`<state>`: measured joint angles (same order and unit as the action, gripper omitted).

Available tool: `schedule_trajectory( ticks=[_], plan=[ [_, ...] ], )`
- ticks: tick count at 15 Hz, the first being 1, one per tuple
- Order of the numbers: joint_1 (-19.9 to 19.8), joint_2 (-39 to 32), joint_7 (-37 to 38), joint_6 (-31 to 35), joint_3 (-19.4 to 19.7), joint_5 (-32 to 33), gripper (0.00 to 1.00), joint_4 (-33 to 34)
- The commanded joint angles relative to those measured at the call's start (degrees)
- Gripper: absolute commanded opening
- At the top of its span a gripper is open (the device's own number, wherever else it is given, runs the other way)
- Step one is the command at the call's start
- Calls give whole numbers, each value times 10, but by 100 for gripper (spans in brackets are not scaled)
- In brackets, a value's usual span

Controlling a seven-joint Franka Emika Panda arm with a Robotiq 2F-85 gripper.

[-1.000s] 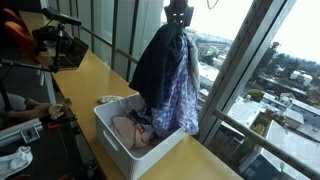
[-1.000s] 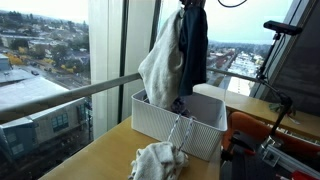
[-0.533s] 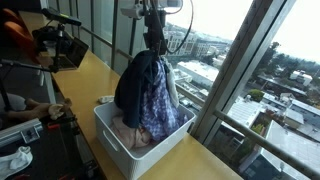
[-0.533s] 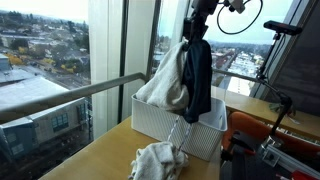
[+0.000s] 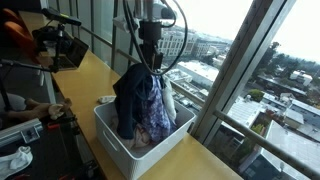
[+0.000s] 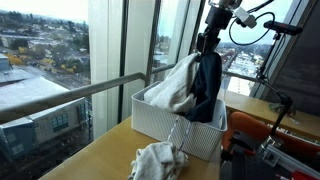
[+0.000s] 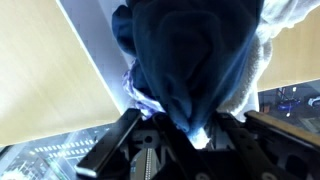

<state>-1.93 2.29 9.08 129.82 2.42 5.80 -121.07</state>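
My gripper lowers the heap of clothes into the white slotted basket (image 5: 108, 137) next and releases it there.
My gripper (image 5: 152, 60) is shut on a bunch of clothes: a dark navy garment (image 5: 130, 92), a purple patterned cloth (image 5: 157, 112) and a white towel (image 6: 177, 84). The bunch hangs down into a white slotted basket (image 5: 108, 137), its lower part inside. The gripper also shows in an exterior view (image 6: 207, 48), above the basket (image 6: 160, 122). In the wrist view the navy garment (image 7: 195, 55) fills the space between the jaws of the gripper (image 7: 188, 132), with the white towel (image 7: 255, 70) beside it.
The basket stands on a wooden counter (image 5: 95, 75) along a big window. A crumpled white cloth (image 6: 157, 161) lies on the counter in front of the basket. Camera gear (image 5: 60, 45) is at the far end.
My gripper has come down with the bunch of clothes, from high above the basket to just over it. The clothes now sink into the basket.
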Motion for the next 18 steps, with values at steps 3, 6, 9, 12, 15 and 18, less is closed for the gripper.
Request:
schedule_trajectory(
  ticks=[3, 6, 9, 12, 15, 18],
  plan=[
    [-15, -11, -1, 57, 6, 15, 5, -42],
    [-15, -32, -3, 85, 5, 12, 5, -58],
    [-14, -59, -5, 109, 6, 12, 5, -66],
    [-13, -90, -9, 126, 8, 8, 5, -70],
    [-5, -130, -6, 147, 5, 10, 5, -67],
    [6, -184, -11, 166, 0, 0, 5, -55]
  ],
)
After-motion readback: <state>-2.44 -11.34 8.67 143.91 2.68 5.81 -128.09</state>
